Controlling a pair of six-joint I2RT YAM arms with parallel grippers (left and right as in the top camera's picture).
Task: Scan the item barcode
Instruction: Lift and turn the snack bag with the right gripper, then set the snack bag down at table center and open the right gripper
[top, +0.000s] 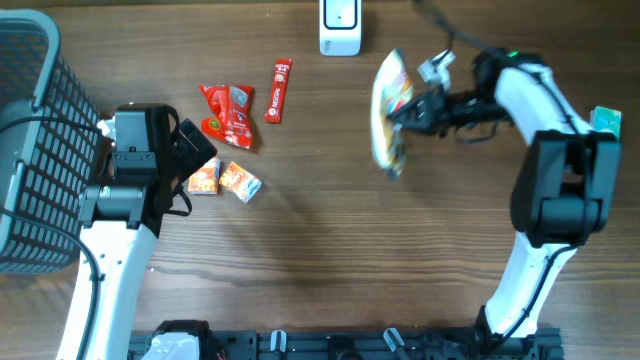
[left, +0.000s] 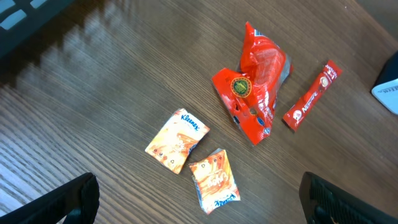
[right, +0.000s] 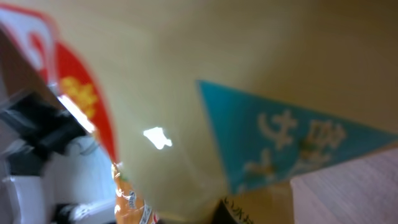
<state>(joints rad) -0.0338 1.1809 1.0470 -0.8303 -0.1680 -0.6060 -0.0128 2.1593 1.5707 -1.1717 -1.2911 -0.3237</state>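
Observation:
I should move my right gripper down, back and toward the orange tissue packs, onto the bare table below the scanner, where the snack bag has room.
My right gripper is shut on the edge of a pale yellow snack bag with red and orange print, holding it above the table. The bag hangs just right of and below the white scanner at the back edge. In the right wrist view the bag fills the frame, blurred, and hides my fingers; no barcode shows. My left gripper stands open high at the left, its fingers apart over two orange tissue packs and holding nothing.
A crumpled red bag and a red stick sachet lie left of the scanner. A grey-green plastic basket stands at the far left. A green item sits behind the right arm.

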